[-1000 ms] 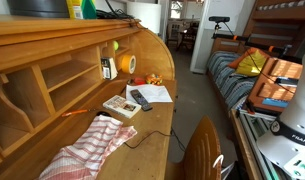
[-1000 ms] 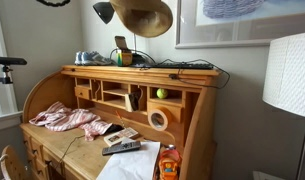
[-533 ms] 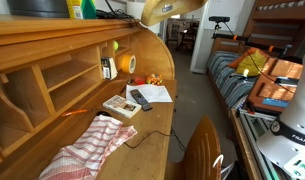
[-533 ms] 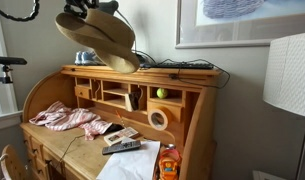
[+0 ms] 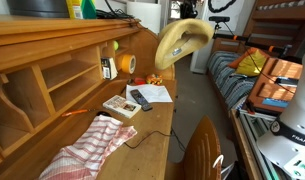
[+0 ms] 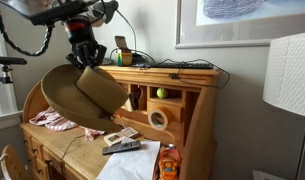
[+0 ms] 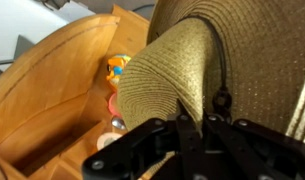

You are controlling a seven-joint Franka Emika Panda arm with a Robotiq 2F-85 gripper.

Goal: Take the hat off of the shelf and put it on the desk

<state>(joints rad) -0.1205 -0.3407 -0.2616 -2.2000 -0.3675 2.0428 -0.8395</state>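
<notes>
The hat [image 5: 181,42] will next go with my gripper toward the checked cloth and down onto the desk [image 5: 146,120], over the remote. My gripper will then release the hat's brim, because the desk is where the hat has to go.
My gripper [image 6: 90,63] is shut on the brim of the tan straw hat [image 6: 82,93] and holds it in the air in front of the desk's cubbyholes, above the writing surface [image 6: 77,150]. The hat hangs tilted, brim down. In an exterior view the hat [image 5: 181,42] floats off the desk's right end, above the papers. In the wrist view the hat [image 7: 207,70] fills the frame, pinched between my fingers [image 7: 192,125]. The shelf [image 6: 182,72] is the hutch's top board; it also shows in an exterior view [image 5: 52,28].
A red-and-white checked cloth [image 5: 87,150] lies on the desk. A remote [image 5: 140,99], papers [image 5: 152,93] and a paperback book [image 5: 120,105] lie near the desk's end. A tape roll [image 6: 157,120] and a green ball [image 6: 161,93] sit in cubbyholes. A crayon box and a keyboard sit on the shelf [image 5: 82,8]. A lamp shade [image 6: 287,75] stands near.
The hat has come off the shelf level and moved down and out in front of the desk, still held by my gripper. It now hangs lower, over the writing surface.
</notes>
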